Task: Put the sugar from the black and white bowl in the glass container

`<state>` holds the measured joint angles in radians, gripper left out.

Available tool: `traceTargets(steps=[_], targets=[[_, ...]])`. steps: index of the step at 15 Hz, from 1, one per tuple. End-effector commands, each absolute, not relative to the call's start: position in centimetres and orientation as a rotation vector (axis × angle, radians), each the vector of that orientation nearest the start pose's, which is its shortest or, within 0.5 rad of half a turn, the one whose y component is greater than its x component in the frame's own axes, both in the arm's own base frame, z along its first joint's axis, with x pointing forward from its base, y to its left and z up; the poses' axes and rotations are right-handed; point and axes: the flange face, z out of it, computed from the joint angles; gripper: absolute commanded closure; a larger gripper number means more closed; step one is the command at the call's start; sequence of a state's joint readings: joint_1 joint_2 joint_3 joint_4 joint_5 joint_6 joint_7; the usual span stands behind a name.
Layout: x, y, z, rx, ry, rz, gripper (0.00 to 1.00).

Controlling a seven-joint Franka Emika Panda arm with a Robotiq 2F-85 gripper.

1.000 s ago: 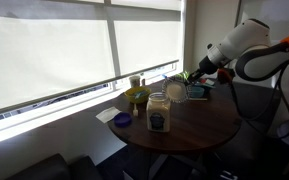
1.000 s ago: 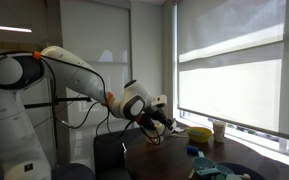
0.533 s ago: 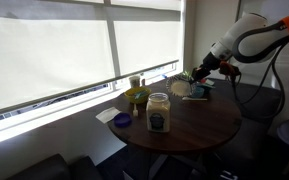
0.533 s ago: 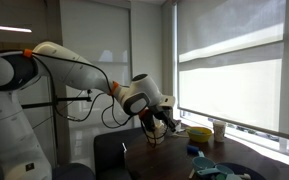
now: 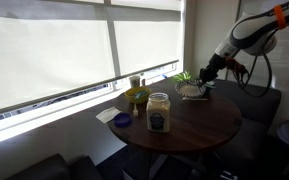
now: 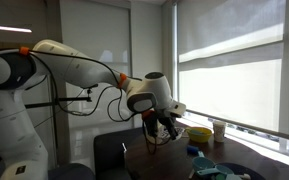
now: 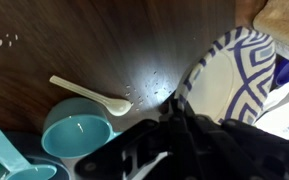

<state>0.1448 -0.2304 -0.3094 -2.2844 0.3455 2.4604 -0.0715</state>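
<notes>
My gripper lowers the bowl straight down next and releases the bowl's rim on the open tabletop, because that spot is clear of spoon and teal cups.
The blue and white bowl sits low at the far side of the round table, level, about a bowl's width from the glass container, a tall clear jar with a pale top and dark label. My gripper is at the bowl's far edge. In the wrist view the bowl shows a pale inside and dark patterned rim. My gripper is shut on that rim. In an exterior view my gripper hangs over the table's edge, and the jar is out of view there.
A yellow bowl, a small blue dish and a white paper lie beyond the jar near the window. A white spoon and teal measuring cups lie beside the bowl. Spilled grains dot the dark table.
My arm has swung away from the glass jar, carrying the bowl with it. The bowl has gone from tilted near the jar to level and lower.
</notes>
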Motion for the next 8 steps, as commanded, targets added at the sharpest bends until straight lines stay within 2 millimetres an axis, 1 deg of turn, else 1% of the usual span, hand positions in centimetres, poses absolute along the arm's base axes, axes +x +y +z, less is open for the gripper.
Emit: traceTargets(steps=[1, 4, 7, 8], targets=[[52.2, -10.1, 45.5, -2.708, 0.465, -0.499, 0.99], [53.2, -11.0, 42.1, -2.66, 0.497, -0.426, 0.99], [53.9, -11.2, 39.4, -2.641, 0.508, -0.337, 0.99], [54.1, -11.2, 38.8, -2.645, 0.512, -0.298, 0.76]])
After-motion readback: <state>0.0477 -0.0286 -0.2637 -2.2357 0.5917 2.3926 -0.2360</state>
